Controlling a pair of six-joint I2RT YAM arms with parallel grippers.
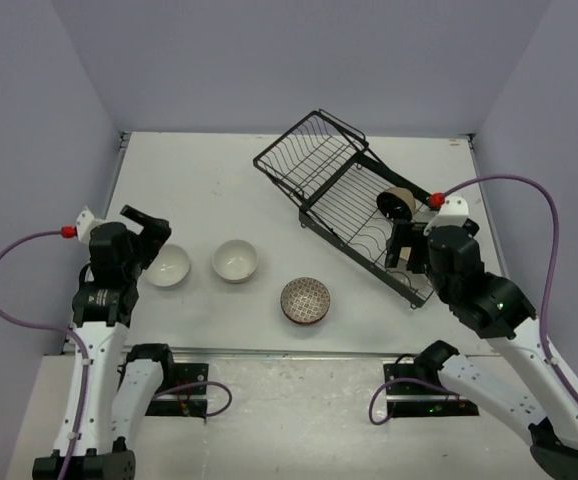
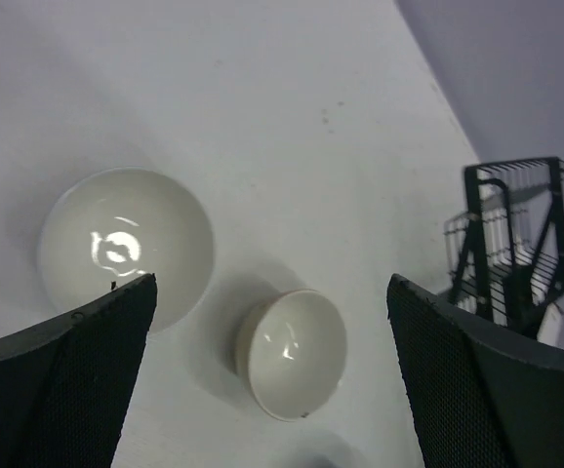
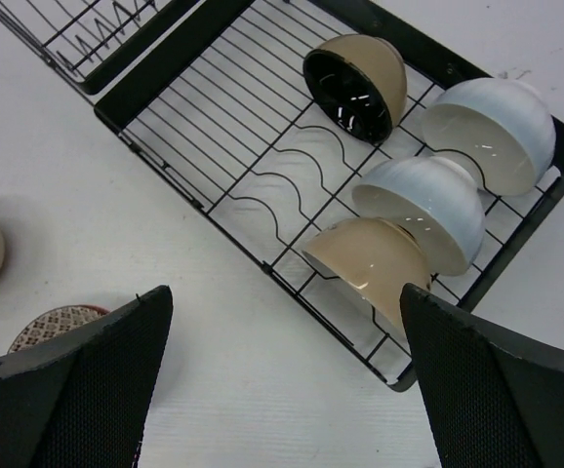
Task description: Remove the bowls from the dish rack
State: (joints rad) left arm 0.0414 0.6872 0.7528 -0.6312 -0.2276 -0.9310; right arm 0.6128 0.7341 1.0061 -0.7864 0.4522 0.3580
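The near tan bowl's rim stands clear of other bowls, right of my left gripper in the top view. My left gripper swings across onto it next.
The black wire dish rack [image 1: 341,182] lies diagonally at the back right. In the right wrist view the rack [image 3: 180,47] holds several bowls on edge: a tan bowl with black inside [image 3: 355,73], two pale blue-white bowls [image 3: 492,132] [image 3: 423,210] and a tan bowl [image 3: 370,258]. On the table stand two white bowls [image 1: 166,266] [image 1: 235,260] and a brown patterned bowl [image 1: 305,300]. My right gripper [image 3: 282,380] is open and empty over the rack's near end [image 1: 405,250]. My left gripper [image 2: 272,390] is open and empty above the white bowls [image 2: 126,244] [image 2: 292,353].
The rack's smaller wire basket section [image 1: 304,150] is folded out toward the back. Grey walls close the table on three sides. The patterned bowl [image 3: 53,322] sits just left of the rack's near corner.
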